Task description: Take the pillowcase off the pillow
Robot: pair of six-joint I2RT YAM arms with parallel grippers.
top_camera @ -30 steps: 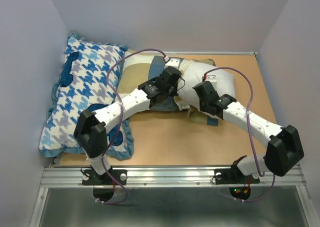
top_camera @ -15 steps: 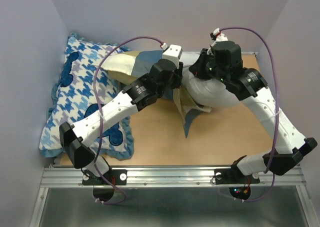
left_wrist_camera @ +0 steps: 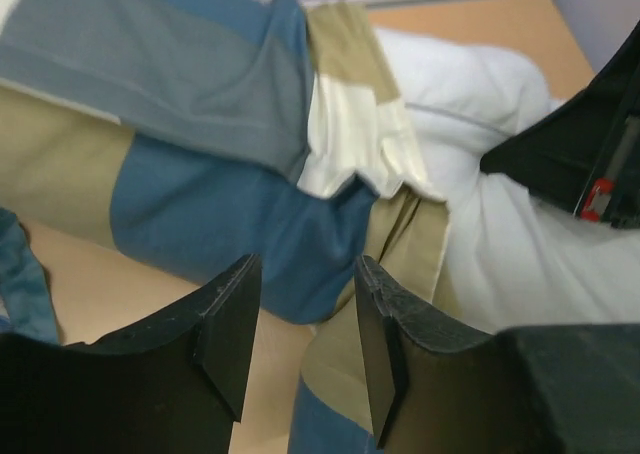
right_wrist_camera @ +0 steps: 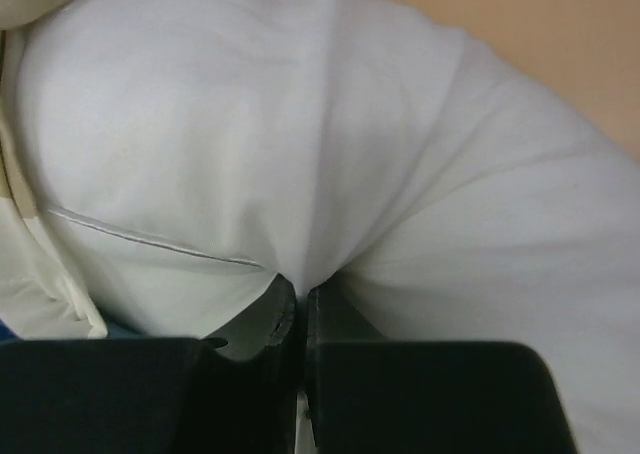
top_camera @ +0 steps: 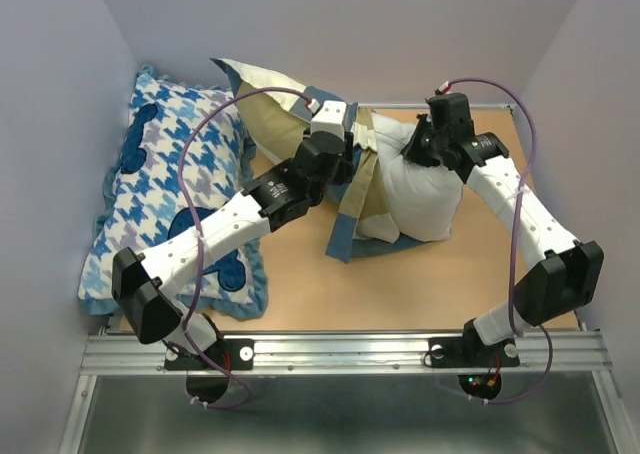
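The bare tabletop lies to the right gripper's right in the top view, so the right gripper will next pull the pillow point(top_camera: 420, 199) that way and let go of it.
The white pillow point(top_camera: 420, 199) hangs bunched above the table at the back right, and my right gripper point(top_camera: 420, 149) is shut on a fold of its upper edge point(right_wrist_camera: 300, 124). The tan, blue and cream pillowcase point(top_camera: 268, 114) is off most of the pillow. One end is flung up toward the back left, and a strip point(top_camera: 345, 224) still hangs along the pillow's left side. My left gripper point(top_camera: 350, 154) sits between case and pillow. Its jaws point(left_wrist_camera: 300, 304) are open with nothing between them, and the pillowcase point(left_wrist_camera: 220, 124) lies just beyond the fingertips.
A blue-and-white houndstooth cushion point(top_camera: 170, 194) fills the left side of the table against the left wall. Grey walls close in the left, back and right. The tan tabletop point(top_camera: 400, 284) shows in front of the pillow. The right arm's black wrist point(left_wrist_camera: 580, 154) is close to my left gripper.
The left gripper has opened and let go of the pillowcase. The right arm swung up and back with the pillow, and the pillowcase slid off toward the back left.
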